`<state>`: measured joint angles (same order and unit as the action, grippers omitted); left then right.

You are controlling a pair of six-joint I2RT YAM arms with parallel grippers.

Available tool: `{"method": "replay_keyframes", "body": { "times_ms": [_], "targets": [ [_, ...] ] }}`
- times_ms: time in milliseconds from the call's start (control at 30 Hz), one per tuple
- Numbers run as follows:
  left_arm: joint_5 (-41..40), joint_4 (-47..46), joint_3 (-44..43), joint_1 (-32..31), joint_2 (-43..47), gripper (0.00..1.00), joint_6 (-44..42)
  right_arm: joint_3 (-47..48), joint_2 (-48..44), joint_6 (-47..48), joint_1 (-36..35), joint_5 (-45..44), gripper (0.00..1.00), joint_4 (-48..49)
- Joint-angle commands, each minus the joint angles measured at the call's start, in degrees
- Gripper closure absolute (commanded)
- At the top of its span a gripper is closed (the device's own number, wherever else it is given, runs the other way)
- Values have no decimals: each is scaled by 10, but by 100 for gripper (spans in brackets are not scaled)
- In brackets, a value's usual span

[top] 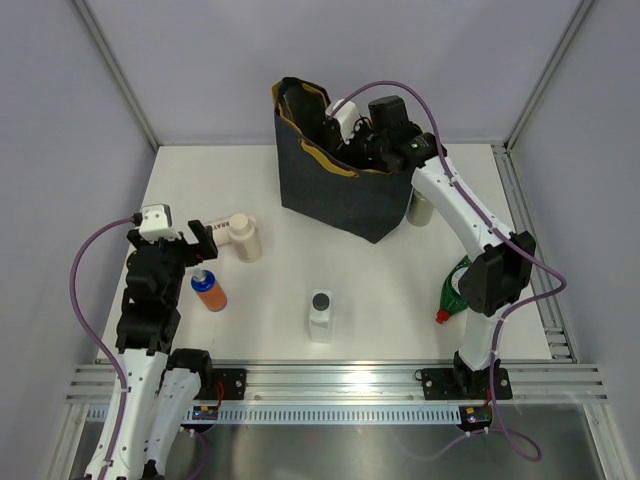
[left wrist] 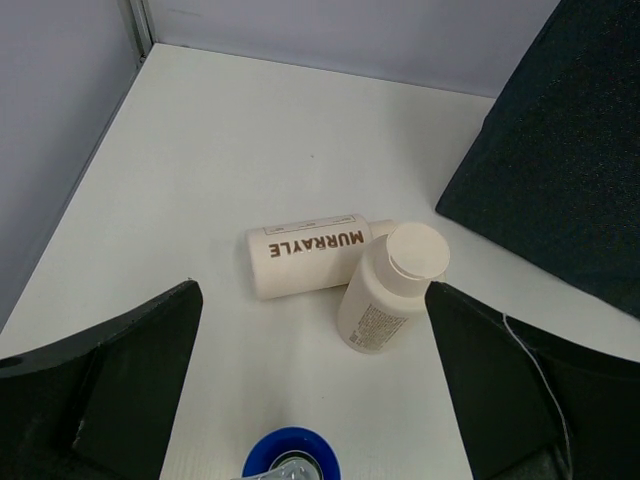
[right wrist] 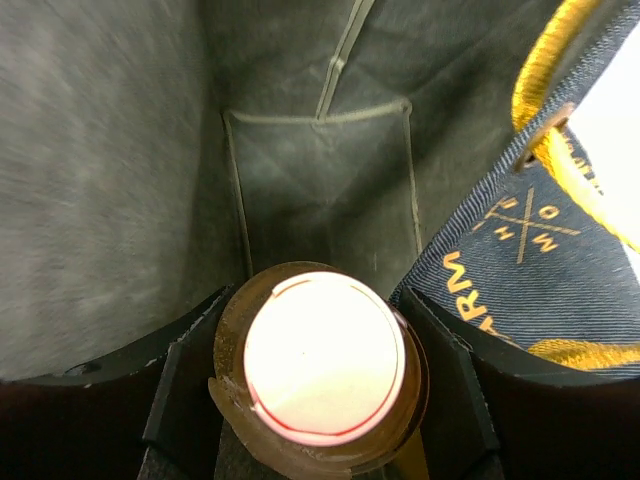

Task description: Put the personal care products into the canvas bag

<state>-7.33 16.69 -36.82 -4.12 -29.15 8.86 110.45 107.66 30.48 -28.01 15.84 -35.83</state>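
Note:
My right gripper should next move slightly outward within the canvas bag point(top: 335, 195) and release the peach-brown bottle, as the bag's bottom is outward of and below it.
The canvas bag point(top: 335, 195) stands upright at the back, dark navy with mustard trim. My right gripper point(top: 332, 140) reaches down into its mouth. In the right wrist view the right gripper point(right wrist: 320, 350) is shut on a peach-brown bottle point(right wrist: 322, 360) with a pale round cap, inside the bag point(right wrist: 320, 190). My left gripper point(top: 195, 245) hangs open over the table's left side. In the left wrist view the left gripper point(left wrist: 312, 320) is empty; two beige bottles lie just ahead, one labelled MURRAYLE point(left wrist: 305, 260) and one cream bottle point(left wrist: 385, 295). The orange bottle with a blue cap point(top: 209, 290) stands below it.
A white bottle with a black cap point(top: 321, 315) stands at front centre. A green bottle with a red cap point(top: 452, 295) lies by the right arm's base. A cream bottle point(top: 420, 208) stands behind the bag's right corner. Metal frame posts and walls border the table.

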Motion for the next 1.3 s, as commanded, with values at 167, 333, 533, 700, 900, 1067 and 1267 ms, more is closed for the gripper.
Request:
{"method": "replay_keyframes", "body": {
  "times_ms": [167,333,533,700,900,1067,1267],
  "targets": [
    [4,-27,0,-2,3,1,-10,69,5,-95,10,-115,100,105],
    [7,-28,-1,-3,0,1,-10,68,12,-110,21,-186,100,125],
    [5,-26,0,-2,4,1,-10,64,19,-98,24,-137,72,90],
    [6,-26,0,-2,4,1,-10,64,17,-97,24,-89,40,44],
    [6,-26,-1,-2,5,1,-10,67,3,-110,24,-73,25,31],
    [7,-26,-1,-2,4,1,-10,112,4,-130,29,-60,14,7],
    [16,-28,0,-2,5,1,-10,167,1,-147,36,-43,9,-12]
  ]
}}
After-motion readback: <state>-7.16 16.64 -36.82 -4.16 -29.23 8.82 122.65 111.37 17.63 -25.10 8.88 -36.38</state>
